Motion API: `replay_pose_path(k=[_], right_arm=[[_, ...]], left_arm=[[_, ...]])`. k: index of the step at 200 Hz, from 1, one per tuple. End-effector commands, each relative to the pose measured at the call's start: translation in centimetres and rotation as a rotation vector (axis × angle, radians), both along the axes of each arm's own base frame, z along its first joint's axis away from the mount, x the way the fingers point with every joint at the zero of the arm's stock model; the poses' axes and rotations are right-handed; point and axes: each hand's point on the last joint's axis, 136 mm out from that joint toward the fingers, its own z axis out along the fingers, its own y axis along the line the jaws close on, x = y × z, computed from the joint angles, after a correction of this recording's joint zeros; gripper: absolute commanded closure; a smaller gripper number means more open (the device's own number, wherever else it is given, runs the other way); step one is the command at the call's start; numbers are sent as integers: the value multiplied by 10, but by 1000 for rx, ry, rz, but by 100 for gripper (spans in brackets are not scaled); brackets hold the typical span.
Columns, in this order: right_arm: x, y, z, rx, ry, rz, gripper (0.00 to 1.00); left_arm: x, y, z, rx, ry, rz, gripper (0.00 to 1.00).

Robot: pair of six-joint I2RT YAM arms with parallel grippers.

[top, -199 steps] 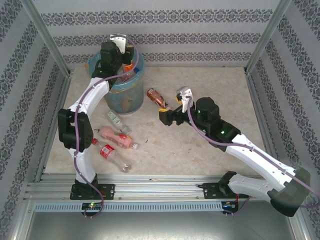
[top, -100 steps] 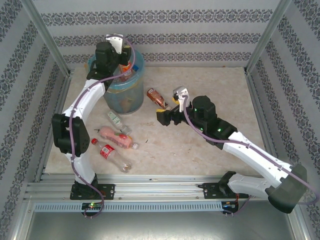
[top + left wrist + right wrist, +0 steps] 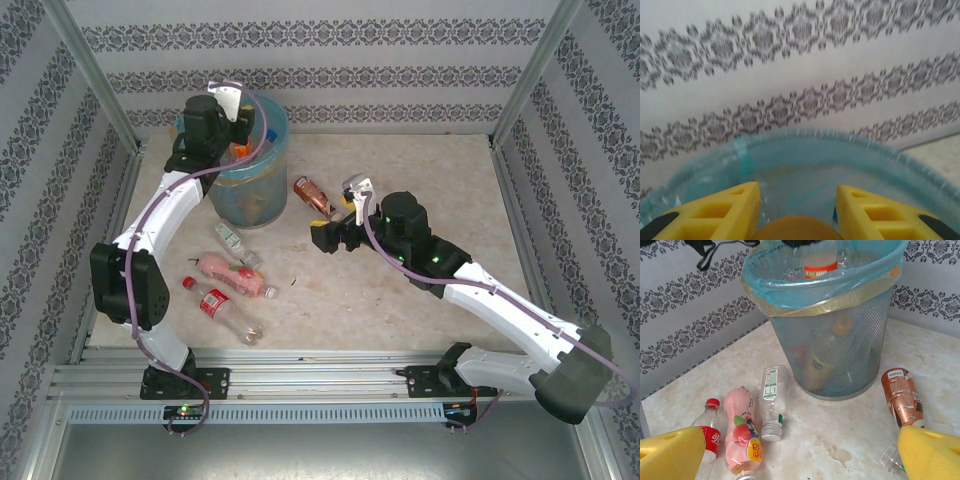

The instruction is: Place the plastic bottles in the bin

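My left gripper lowers the bottle farther into the bag next, before opening.
The bin (image 3: 248,190), a mesh basket lined with a blue bag, stands at the back left; through its mesh (image 3: 840,355) several bottles show inside. My left gripper (image 3: 236,140) hangs over its mouth, shut on a clear bottle with an orange label (image 3: 820,262); its rounded orange end (image 3: 795,229) sits between my yellow fingers (image 3: 735,210). My right gripper (image 3: 800,460) is open high over the table, nothing between its fingers. On the table lie a brown bottle (image 3: 901,397), a clear white-labelled bottle (image 3: 772,397), a pink bottle (image 3: 742,435) and a red-capped bottle (image 3: 707,432).
The neck of another clear bottle (image 3: 890,459) lies beside my right finger. In the top view the pink bottle (image 3: 232,275) and red-labelled bottle (image 3: 215,303) lie front left, the brown bottle (image 3: 313,195) right of the bin. Patterned walls enclose the table.
The left arm has swung a little left and forward over the bin, still holding its bottle. The right gripper has edged slightly left toward the brown bottle.
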Motion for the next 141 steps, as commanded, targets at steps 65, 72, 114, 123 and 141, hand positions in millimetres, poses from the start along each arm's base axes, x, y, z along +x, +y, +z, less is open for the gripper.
replay_pose_path(k=[65,72,114,123,141], right_arm=[[2,15,12,19,-1,39,2],[2,16,11,17,2,39,2],[4,17,8,8,4,37,2],[5,17,8,8,3,36,2],[6,18,5,4,10,35,2]], left_arm=[[10,18,-108,105,299,53,100],[12,20,-111,108,320,55,100],[24,18,-116,169,441,23,100],[25,15,-123,179,482,4,100],[25,9,-138,201,547,-22,100]])
